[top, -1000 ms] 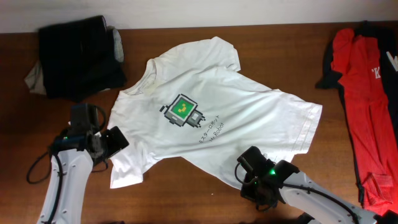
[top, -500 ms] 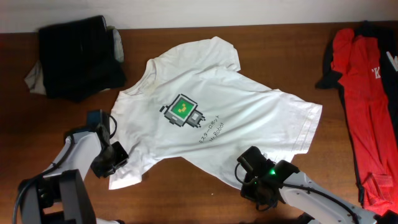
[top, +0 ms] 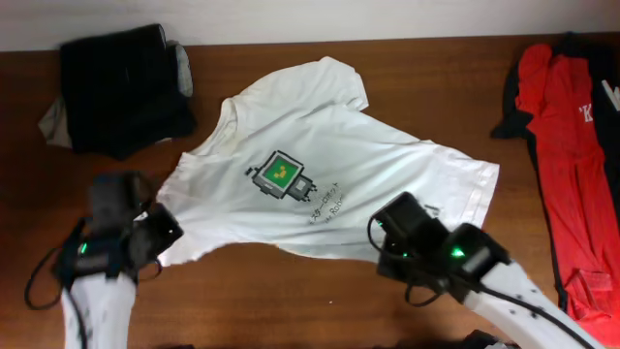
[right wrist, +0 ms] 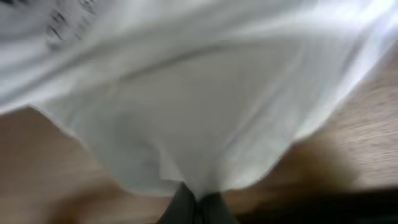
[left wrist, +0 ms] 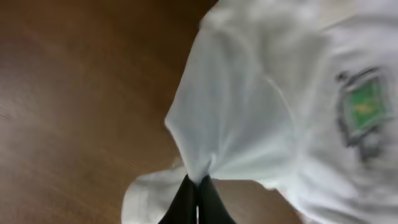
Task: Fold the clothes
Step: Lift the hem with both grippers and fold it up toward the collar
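The pinched edge needs to go up high and away from my base with my left gripper, and then come down toward the black heap (top: 123, 130).
A white T-shirt (top: 339, 165) with a green-and-black mark (top: 278, 173) lies spread in the middle of the wooden table, collar toward the far left. My left gripper (top: 161, 233) is shut on the shirt's near-left edge; the left wrist view shows its black fingers (left wrist: 186, 202) pinching a bunch of white cloth (left wrist: 249, 118), which fans away from them. My right gripper (top: 391, 229) is shut on the shirt's near hem. In the right wrist view the white fabric (right wrist: 205, 106) hangs over the dark fingertips (right wrist: 181, 205), raised off the wood.
A heap of black and grey clothes (top: 121, 87) lies at the far left corner. A red and black garment (top: 567, 145) stretches along the right edge. Bare brown table (top: 281, 296) shows in front of the shirt, between the two arms.
My left gripper has shut on the shirt's near-left edge. Both arms have shifted and the shirt's near edge is drawn up, pulling the cloth taut and slightly leftward.
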